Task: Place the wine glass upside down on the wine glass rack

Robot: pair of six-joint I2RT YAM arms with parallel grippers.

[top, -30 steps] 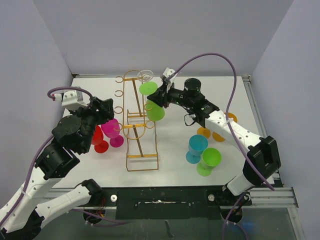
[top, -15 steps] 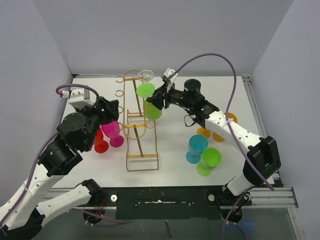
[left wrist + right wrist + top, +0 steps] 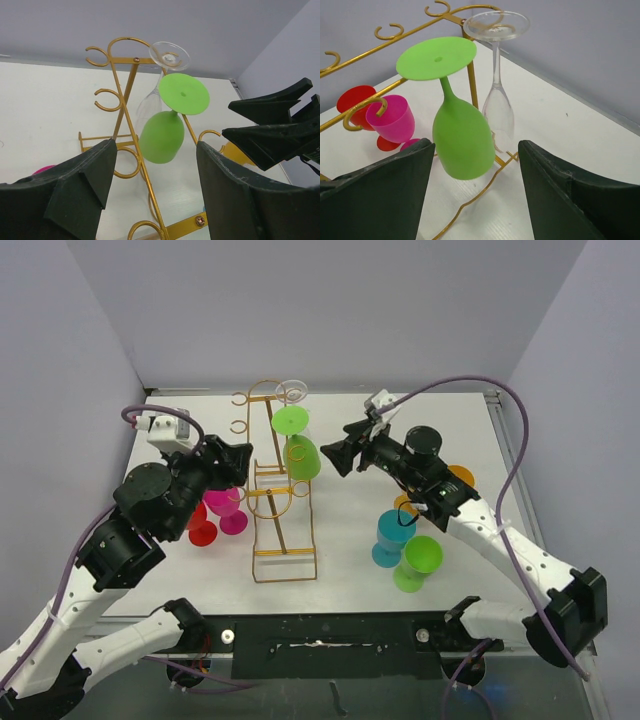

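Note:
My right gripper is to move away from the hung green glass [image 3: 303, 457] next, tilt down and go down onto the cyan bowl's rim facing the rack, because that glass stands upright.
The gold wire wine glass rack [image 3: 270, 491] stands mid-table. A green wine glass [image 3: 303, 457] hangs upside down on its right side, foot up in a ring hook; it also shows in the left wrist view [image 3: 161, 137] and the right wrist view [image 3: 462, 145]. My right gripper [image 3: 339, 458] is open, just right of the glass and apart from it, with nothing between its jaws [image 3: 475, 147]. My left gripper [image 3: 236, 463] is open on the rack's left side, empty, looking through the rack [image 3: 124, 95] at the glass.
A clear glass [image 3: 497, 105] hangs upside down at the rack's top back. Pink [image 3: 225, 498] and red [image 3: 200, 522] glasses stand left of the rack. Cyan [image 3: 393, 535], green [image 3: 420, 558] and orange [image 3: 432, 510] ones stand on the right, under my right arm.
My right gripper opened, let go of the green wine glass and drew back to the right. The glass stays hanging on the rack. My left gripper edged slightly right.

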